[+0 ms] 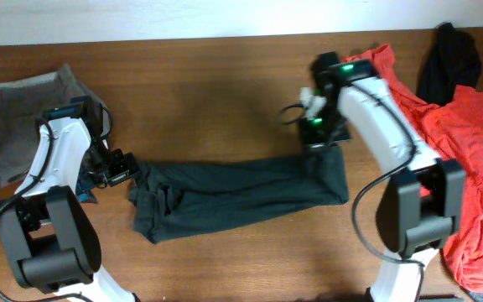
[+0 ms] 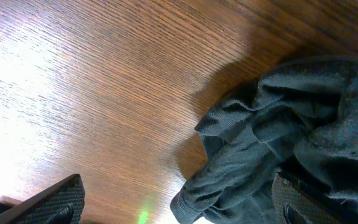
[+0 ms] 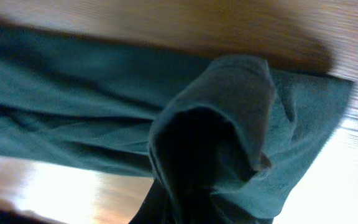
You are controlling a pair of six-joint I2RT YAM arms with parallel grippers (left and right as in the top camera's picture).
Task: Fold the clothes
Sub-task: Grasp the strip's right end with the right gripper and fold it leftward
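I next need to carry the garment's raised end with my right gripper to the left in the overhead view, over the garment's middle (image 1: 248,183) (image 3: 23,112), then lower it and release it, since that middle lies flat.
A dark grey-green garment (image 1: 241,193) lies stretched in a long band across the middle of the table. My right gripper (image 1: 316,138) is shut on its right end, which is pulled up into a peak (image 3: 229,124) that hides the fingers in the right wrist view. My left gripper (image 1: 126,172) stands open at the garment's crumpled left end (image 2: 272,143). One finger (image 2: 48,205) is over bare wood, and the other finger (image 2: 303,202) is against the cloth, with a ribbed cuff (image 2: 194,202) lying between them. A coral-red T-shirt (image 1: 468,159) and a small black piece (image 1: 449,59) lie at the right.
A grey folded garment (image 1: 23,117) lies at the far left behind my left arm. The coral-red T-shirt spreads along the right edge around my right arm's base. Bare wooden table (image 1: 208,92) shows behind the dark garment.
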